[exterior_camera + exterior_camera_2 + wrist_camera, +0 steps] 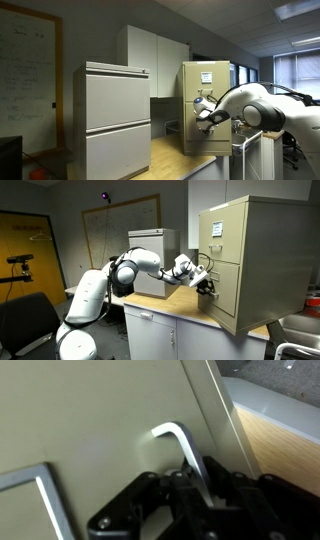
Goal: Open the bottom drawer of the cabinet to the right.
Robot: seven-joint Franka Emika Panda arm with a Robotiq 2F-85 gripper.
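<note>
My gripper draws back from the cabinet with the small silver handle (211,287) (178,438) next, then releases it, since the bottom drawer's front still sits flush and shut.
The tan cabinet (206,90) (265,250) stands on a wooden counter, with white paper on its top drawer. Below that is the bottom drawer (226,292) (214,138), and its front fills the wrist view (90,420). The drawer's small silver handle (178,438) runs down between my black fingers. My gripper (200,488) (206,284) (205,116) is up against the bottom drawer's front and shut on the handle. In both exterior views the drawer front looks flush with the cabinet.
A wide pale-grey two-drawer cabinet (116,120) stands beside the tan one, with white wall cupboards (155,58) behind. The wooden counter (185,165) (175,304) runs under the arm. A whiteboard (120,225) hangs on the far wall, and a sink (300,332) lies by the cabinet.
</note>
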